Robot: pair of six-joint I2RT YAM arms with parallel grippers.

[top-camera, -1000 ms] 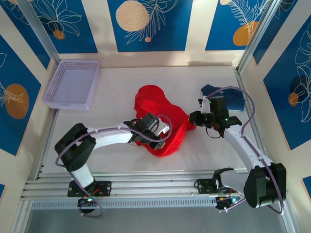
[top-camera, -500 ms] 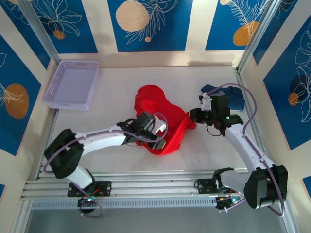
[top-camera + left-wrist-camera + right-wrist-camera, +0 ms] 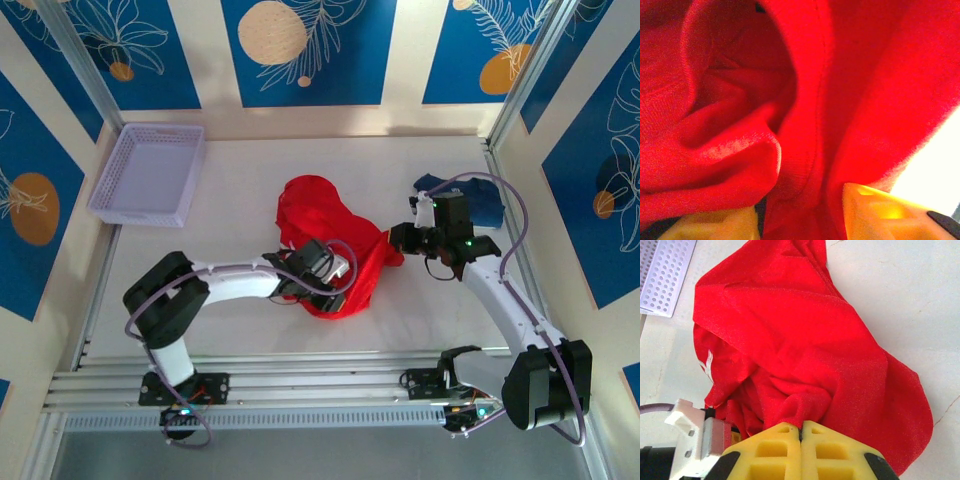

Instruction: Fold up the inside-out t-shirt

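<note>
The pinched fold comes free next as my right gripper rises slightly and spreads its fingers at the heap's edge, since only a crumpled tuck shows there.
The inside-out t-shirt is a bright red crumpled heap in the middle of the table. My left gripper is pushed into its near edge. In the left wrist view red folds of the t-shirt crowd the lens, and the left gripper stands open, its yellow fingers apart with a hemmed fold lying between them. My right gripper is at the heap's right edge. The right wrist view has the right gripper shut, pinching a tuck of the t-shirt at its tips.
A lavender mesh basket sits at the back left. A dark navy garment lies at the back right, behind the right arm. Metal rails run along the near edge. The left arm's white wrist is close beside the right gripper.
The left gripper's jaws have gone from shut to apart inside the cloth, and its elbow has swung out and back. The right gripper moved slightly toward the back, still pinching the shirt.
</note>
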